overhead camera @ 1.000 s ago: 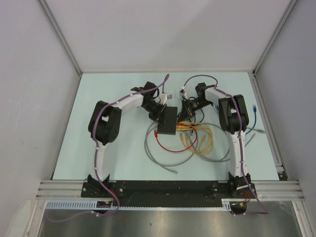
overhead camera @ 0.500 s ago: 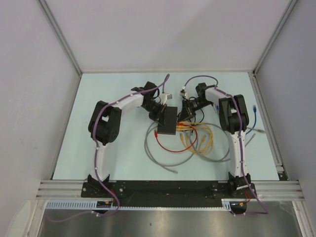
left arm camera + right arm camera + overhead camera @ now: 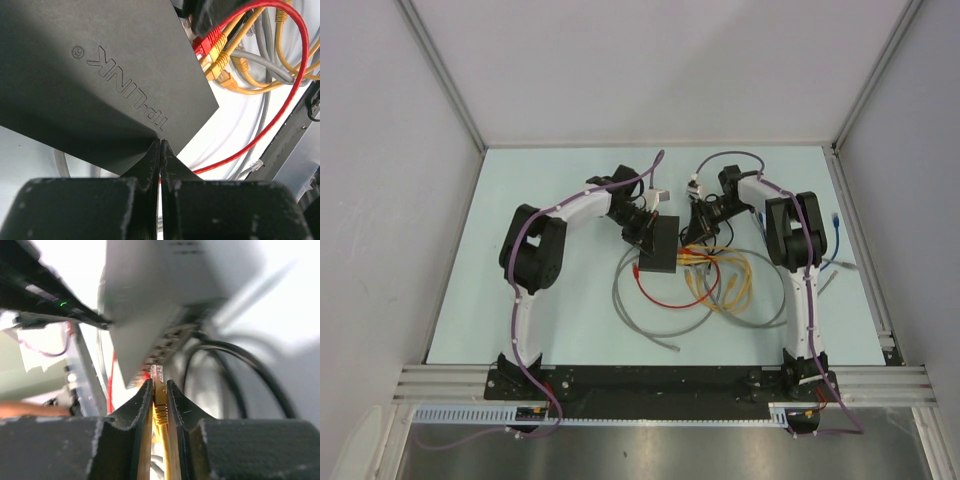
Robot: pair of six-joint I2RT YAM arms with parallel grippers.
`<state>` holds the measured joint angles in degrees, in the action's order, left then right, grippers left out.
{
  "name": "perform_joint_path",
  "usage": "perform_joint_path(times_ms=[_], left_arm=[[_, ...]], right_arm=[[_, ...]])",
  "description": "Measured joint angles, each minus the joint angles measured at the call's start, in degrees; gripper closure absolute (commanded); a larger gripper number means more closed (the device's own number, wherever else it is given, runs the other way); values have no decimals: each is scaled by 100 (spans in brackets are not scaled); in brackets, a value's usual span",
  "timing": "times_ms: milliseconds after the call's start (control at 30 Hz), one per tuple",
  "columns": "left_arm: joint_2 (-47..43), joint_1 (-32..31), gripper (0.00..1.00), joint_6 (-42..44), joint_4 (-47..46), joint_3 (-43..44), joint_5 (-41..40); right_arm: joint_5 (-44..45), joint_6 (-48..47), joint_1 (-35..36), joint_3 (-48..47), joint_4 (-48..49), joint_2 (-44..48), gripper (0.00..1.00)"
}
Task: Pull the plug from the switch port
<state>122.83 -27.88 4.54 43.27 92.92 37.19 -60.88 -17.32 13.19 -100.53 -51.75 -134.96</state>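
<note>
The space to the switch's right in the top view is strewn with cables. My right gripper will next pull up and outward from the switch (image 3: 662, 252) and let go of the yellow plug over that space.
The switch (image 3: 662, 252) is a flat black box lying mid-table. In the left wrist view its top (image 3: 100, 85) reads TP-LINK, with a red plug (image 3: 205, 44) and yellow plugs (image 3: 220, 75) in its socket edge. My left gripper (image 3: 642, 232) is shut, its tips (image 3: 160, 142) resting on the switch's near edge. My right gripper (image 3: 695, 232) is shut on a yellow plug (image 3: 159, 390) at the switch's right side. The plug's clear tip shows past the jaws, right next to the blurred socket row (image 3: 165, 347). I cannot tell whether it touches a socket.
Loose yellow cables (image 3: 725, 282), a red cable (image 3: 665, 297) and a grey cable (image 3: 632, 312) lie tangled in front of the switch. A blue cable (image 3: 835, 225) lies at the right edge. A black cable (image 3: 235, 357) loops beside the right jaws. White walls enclose the table.
The right arm has shifted slightly to the right, taking the yellow plug with it. The left arm and the switch have stayed where they were.
</note>
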Motion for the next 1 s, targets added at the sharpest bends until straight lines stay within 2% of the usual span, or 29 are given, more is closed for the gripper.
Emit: perform_joint_path(times_ms=[233, 400, 700, 833, 1000], left_arm=[[0, -7, 100, 4, 13, 4, -15], [-2, -9, 100, 11, 13, 4, -20], [-13, -20, 100, 13, 46, 31, -48], [-44, -52, 100, 44, 120, 109, -212], [-79, -68, 99, 103, 149, 332, -466]], right_arm=[[382, 201, -256, 83, 160, 92, 100], [-199, -59, -487, 94, 17, 190, 100], [-448, -844, -925, -612, -1001, 1305, 100], [-254, -911, -1488, -824, -1196, 1773, 100], [210, -925, -2522, -1325, -1443, 1860, 100]])
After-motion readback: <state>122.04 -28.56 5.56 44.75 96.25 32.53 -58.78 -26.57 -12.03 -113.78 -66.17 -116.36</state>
